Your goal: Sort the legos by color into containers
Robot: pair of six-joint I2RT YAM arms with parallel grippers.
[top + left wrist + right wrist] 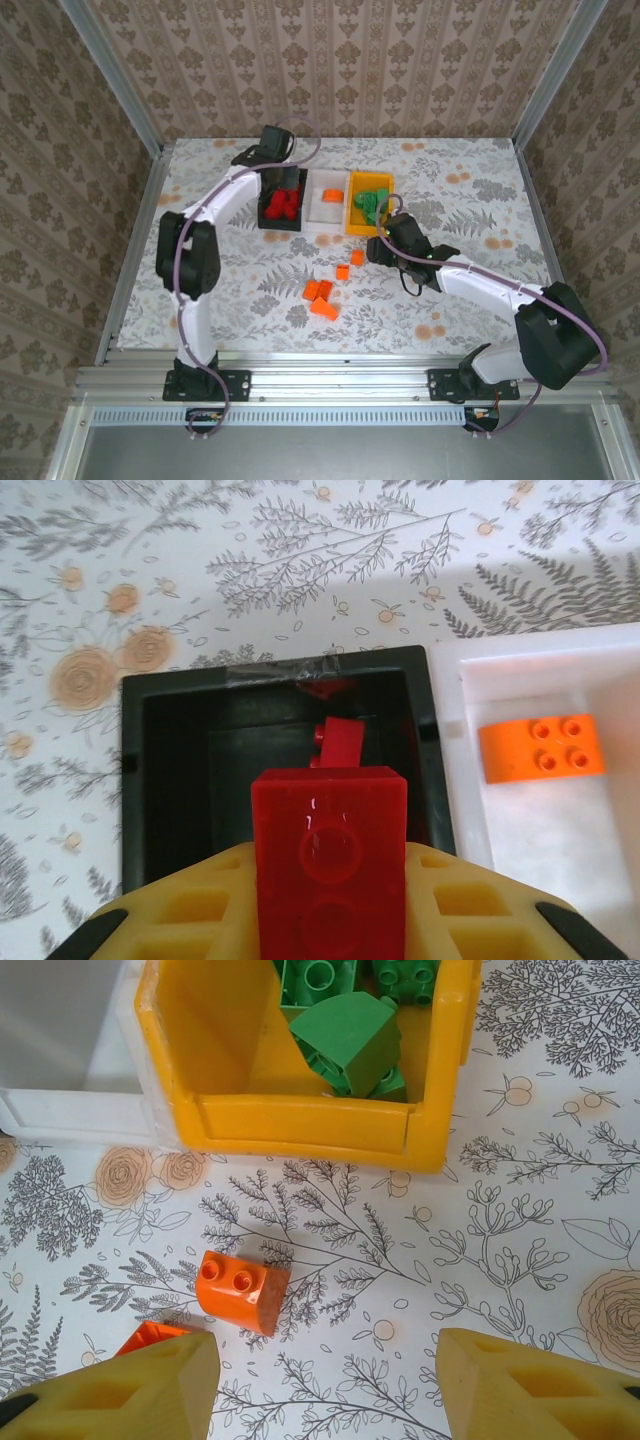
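The black container already has red legos in it and is directly below the red lego. My left gripper should next move down toward the black container and let go of the red lego there.
My left gripper (283, 186) is shut on a red lego (328, 850) and holds it just above the black container (135, 780). Another red lego (340, 742) lies inside, among several red legos (282, 206). The white container (325, 210) holds one orange lego (540, 747). The yellow container (300, 1125) holds green legos (345, 1035). My right gripper (325, 1380) hangs open over bare table just in front of the yellow container. An orange lego (240, 1290) lies to its left, a second orange lego (150, 1338) partly behind the left finger.
Several orange legos (324, 309) are scattered on the floral tablecloth in front of the containers, between the two arms. The three containers stand side by side at mid table. Metal frame rails (130, 250) border the table's sides.
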